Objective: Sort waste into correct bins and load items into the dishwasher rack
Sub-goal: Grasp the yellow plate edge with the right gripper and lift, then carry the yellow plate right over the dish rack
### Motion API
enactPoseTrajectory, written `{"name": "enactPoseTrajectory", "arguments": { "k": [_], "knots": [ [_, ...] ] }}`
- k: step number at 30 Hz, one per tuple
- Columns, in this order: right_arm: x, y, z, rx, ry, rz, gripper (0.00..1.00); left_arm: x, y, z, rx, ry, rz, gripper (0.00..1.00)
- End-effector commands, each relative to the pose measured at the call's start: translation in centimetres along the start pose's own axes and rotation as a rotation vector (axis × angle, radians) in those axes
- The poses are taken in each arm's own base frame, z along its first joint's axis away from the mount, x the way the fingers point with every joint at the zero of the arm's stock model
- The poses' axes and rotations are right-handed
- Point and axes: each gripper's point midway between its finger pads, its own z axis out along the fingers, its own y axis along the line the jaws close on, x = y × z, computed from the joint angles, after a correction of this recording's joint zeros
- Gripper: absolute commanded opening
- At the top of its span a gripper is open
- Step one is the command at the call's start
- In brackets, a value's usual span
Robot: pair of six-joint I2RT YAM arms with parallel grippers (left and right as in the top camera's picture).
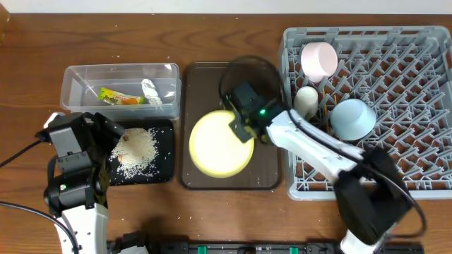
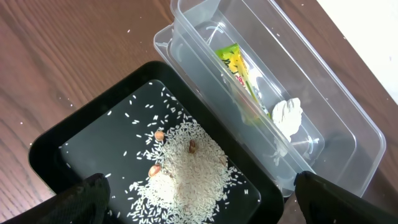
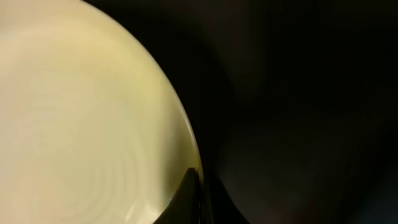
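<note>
My right gripper holds the plate point(image 1: 215, 144) and will next swing up and outward over the grey rack. It will let go of the plate upright beside the pale bowl, where the slots are empty.
A yellow plate point(image 1: 215, 144) lies in the dark brown serving tray point(image 1: 268, 173). My right gripper point(image 1: 239, 127) is at the plate's right edge. In the right wrist view its jaws point(image 3: 200, 177) are pinched shut on the plate's rim point(image 3: 81, 112). My left gripper point(image 1: 106, 137) hangs open over the black tray point(image 2: 56, 149), and nothing is between its fingers point(image 2: 81, 199). White rice scraps point(image 2: 186, 168) are piled in that tray. The clear tub point(image 2: 348, 143) holds a yellow-green wrapper point(image 2: 236, 68) and a crumpled tissue point(image 2: 289, 115).
The grey dishwasher rack point(image 1: 424, 106) fills the right side. In it are a pale bowl on its side point(image 1: 319, 60), a small white cup point(image 1: 306, 100) and a light blue bowl point(image 1: 353, 118). Bare wooden table runs along the front and far left.
</note>
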Motion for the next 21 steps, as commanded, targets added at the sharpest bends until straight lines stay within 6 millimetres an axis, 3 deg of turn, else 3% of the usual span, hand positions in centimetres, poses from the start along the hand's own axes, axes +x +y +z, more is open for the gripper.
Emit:
{"name": "enactPoseTrajectory", "arguments": {
  "k": [1, 3, 6, 9, 11, 14, 21],
  "knots": [
    [-5.6, -8.5, -9.6, 0.377, -0.235, 0.085, 0.01, -0.7, 0.0, -0.3, -0.005, -0.022, -0.015, 0.98],
    [-6.0, -11.5, -14.0, 0.551, -0.302, 0.137, 0.01, -0.8, 0.0, -0.3, -0.005, -0.022, -0.015, 0.98],
    [-4.8, -15.9, -20.9, 0.839, -0.362, 0.239, 0.01, -0.7, 0.0, -0.3, -0.004, -0.022, -0.015, 0.98],
    [-2.6, -19.2, -26.2, 1.072, -0.375, 0.339, 0.01, -0.7, 0.0, -0.3, -0.005, -0.022, -0.015, 0.98],
    [-1.0, -21.0, -28.7, 1.198, -0.357, 0.398, 0.01, -0.8, 0.0, -0.3, -0.004, -0.022, -0.015, 0.98],
    [1.0, -23.2, -30.3, 1.325, -0.307, 0.458, 0.01, -0.8, 0.0, -0.3, -0.004, -0.022, -0.015, 0.98],
    [4.2, -27.8, -28.9, 1.354, -0.185, 0.519, 0.01, -0.7, 0.0, -0.3, -0.004, -0.022, -0.015, 0.98]
  ]
}}
